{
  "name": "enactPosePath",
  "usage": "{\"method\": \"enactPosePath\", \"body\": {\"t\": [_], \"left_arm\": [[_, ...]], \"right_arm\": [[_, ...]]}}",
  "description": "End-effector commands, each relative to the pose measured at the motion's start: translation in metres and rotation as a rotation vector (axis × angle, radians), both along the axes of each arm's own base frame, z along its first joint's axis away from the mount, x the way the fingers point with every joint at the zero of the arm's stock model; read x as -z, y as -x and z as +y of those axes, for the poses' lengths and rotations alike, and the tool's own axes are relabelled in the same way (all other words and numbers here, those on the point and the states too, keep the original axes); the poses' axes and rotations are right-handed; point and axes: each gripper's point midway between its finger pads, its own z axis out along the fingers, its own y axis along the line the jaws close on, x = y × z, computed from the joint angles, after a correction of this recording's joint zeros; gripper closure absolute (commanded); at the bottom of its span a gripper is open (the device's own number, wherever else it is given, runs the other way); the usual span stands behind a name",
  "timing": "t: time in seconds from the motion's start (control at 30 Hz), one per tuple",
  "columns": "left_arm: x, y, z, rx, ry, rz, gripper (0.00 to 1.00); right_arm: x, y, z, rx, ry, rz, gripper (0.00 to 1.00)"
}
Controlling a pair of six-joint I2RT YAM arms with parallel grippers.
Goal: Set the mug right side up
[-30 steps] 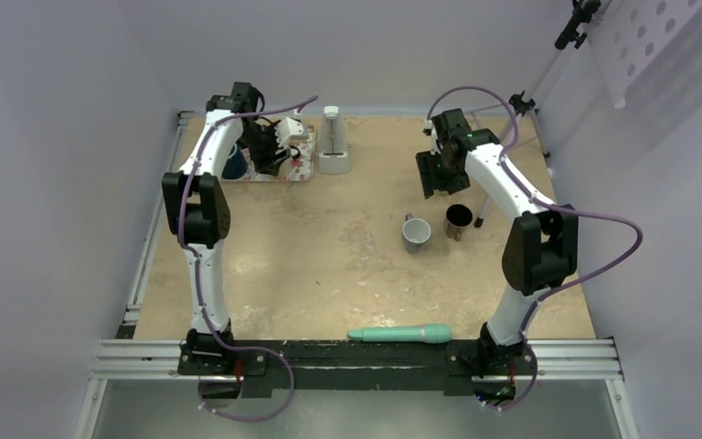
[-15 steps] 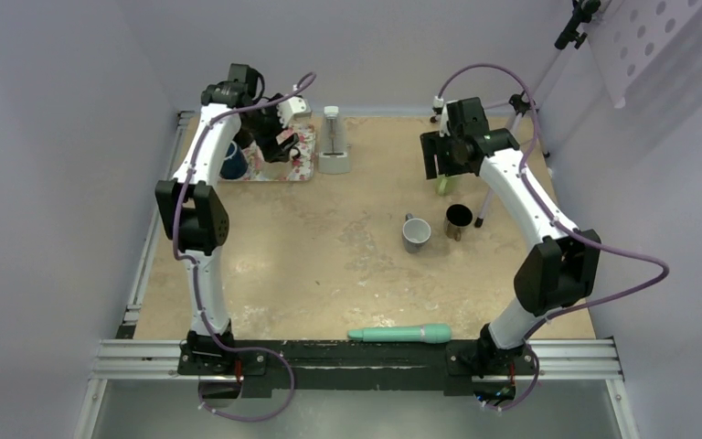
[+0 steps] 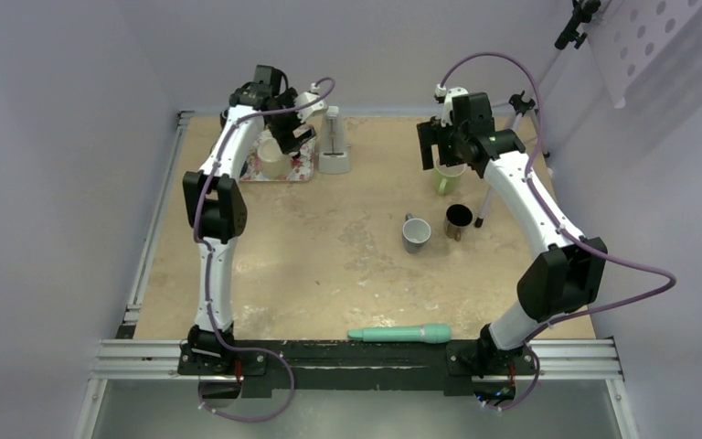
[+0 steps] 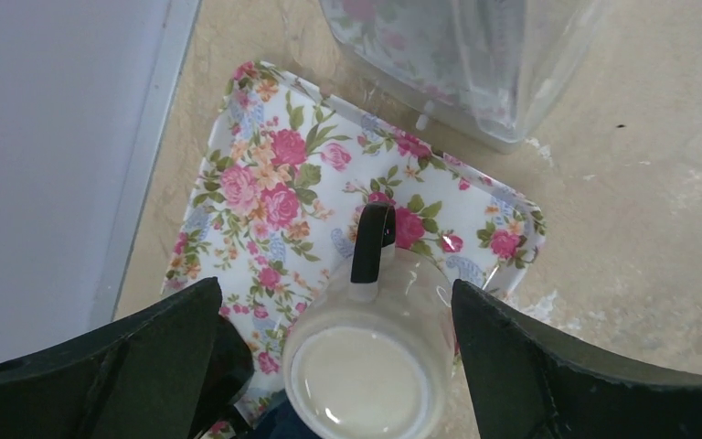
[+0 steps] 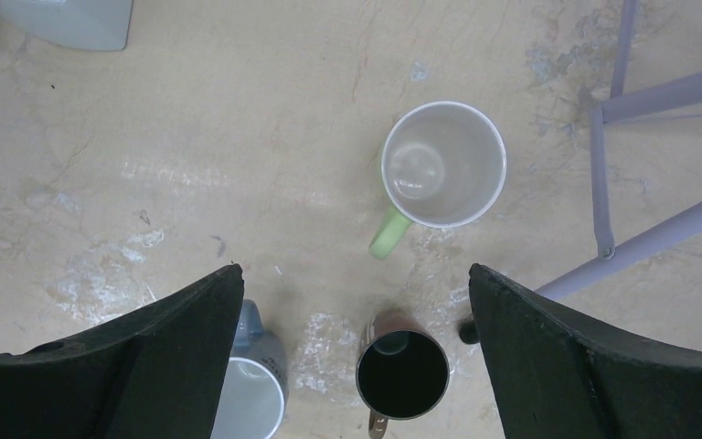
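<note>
The cream mug's black handle (image 3: 294, 154) (image 4: 368, 247) is narrow and sticks out clear of the mug's body, so my left gripper will next go down toward the tray until its fingers straddle it, then close.
A cream mug (image 4: 375, 357) with a black handle stands on the floral tray (image 4: 265, 183), its flat cream face up, seemingly upside down. It also shows in the top view (image 3: 272, 161). My left gripper (image 4: 336, 293) is open just above it, one finger on each side, touching nothing; in the top view it (image 3: 288, 135) hovers over the tray (image 3: 300, 170). My right gripper (image 5: 355, 270) is open and empty, high over the table (image 3: 443, 151). Below it stand an upright green mug (image 5: 443, 165), a grey mug (image 5: 254, 389) and a dark brown mug (image 5: 402, 373).
A shiny grey-white metronome-like device (image 4: 475, 64) stands just beyond the tray, white in the top view (image 3: 333, 146). A dark blue object (image 4: 270, 422) sits next to the cream mug. Tripod legs (image 5: 622, 183) stand right of the green mug. A teal cylinder (image 3: 400, 334) lies near the front edge.
The right gripper has lifted back off the green mug, which now stands alone. The left gripper has shifted right and up, leaving the cream mug uncovered on the tray.
</note>
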Motion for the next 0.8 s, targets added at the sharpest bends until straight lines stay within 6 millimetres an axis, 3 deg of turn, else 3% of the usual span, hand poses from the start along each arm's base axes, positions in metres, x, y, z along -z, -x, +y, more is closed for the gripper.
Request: {"method": "enactPosePath", "body": {"t": [0.0, 0.17, 0.33, 0.43, 0.63, 0.77], "left_arm": [[0.012, -0.025, 0.010, -0.047, -0.088, -0.071, 0.01], [0.035, -0.025, 0.012, 0.004, -0.149, -0.058, 0.05], [0.058, -0.009, 0.009, 0.110, -0.209, 0.003, 0.20], [0.067, -0.005, 0.014, 0.126, -0.234, 0.029, 0.23], [0.044, -0.003, 0.010, 0.049, -0.050, 0.063, 0.21], [0.042, -0.003, 0.007, 0.016, -0.006, 0.068, 0.20]], "right_arm": [[-0.014, -0.007, 0.003, -0.014, -0.008, -0.053, 0.04], [-0.014, -0.009, 0.002, -0.009, 0.004, -0.036, 0.04], [-0.010, -0.007, 0.002, -0.011, 0.007, -0.021, 0.04], [-0.009, -0.006, 0.003, -0.018, 0.003, -0.012, 0.04], [-0.005, 0.000, 0.001, -0.014, 0.006, 0.001, 0.04], [-0.003, 0.003, 0.003, -0.022, 0.001, 0.013, 0.04]]}}
